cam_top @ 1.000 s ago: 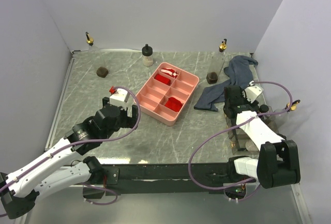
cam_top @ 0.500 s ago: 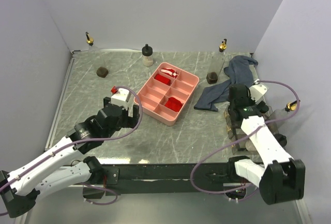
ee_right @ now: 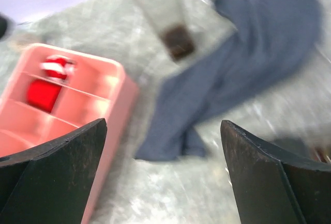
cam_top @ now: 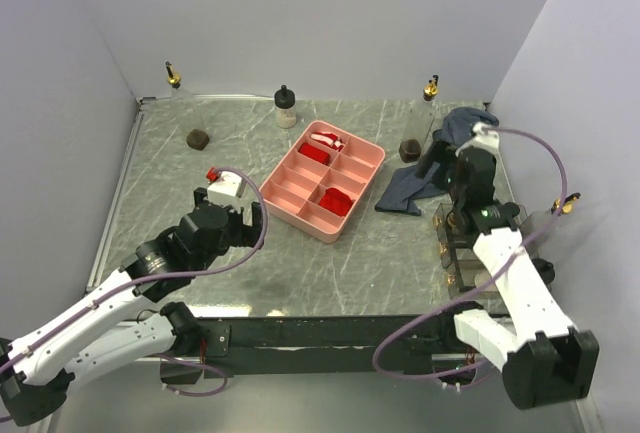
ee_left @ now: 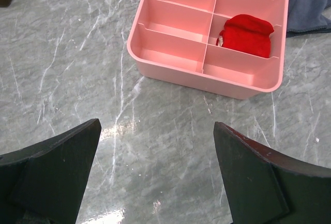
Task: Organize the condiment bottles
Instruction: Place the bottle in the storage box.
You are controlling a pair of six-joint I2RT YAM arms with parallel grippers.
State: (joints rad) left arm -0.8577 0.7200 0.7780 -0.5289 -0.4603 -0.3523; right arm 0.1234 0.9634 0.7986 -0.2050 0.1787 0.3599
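Observation:
My right gripper reaches outward to the neck below the gold spout of the tall clear bottle next, since that bottle stands outward of the gripper.
The condiment bottles are spread about in the top view. A tall clear one with a gold spout stands at the back left, and a black-capped cream one at the back middle. The back left one's dark base sits left of the tray. Another tall clear bottle, brown at its base, stands by the cloth. Several more sit by the right arm, partly hidden, and a gold spout shows at the right edge. My left gripper is open and empty over bare table. My right gripper, open and empty, hangs over the cloth's near end.
The pink divided tray lies mid-table with red packets in some compartments. A blue-grey cloth is crumpled at the back right. Walls close in the left, back and right sides of the table.
My right gripper has opened wide and swung from the bottles at the right toward the back, over the cloth. My left arm has shifted slightly to the left.

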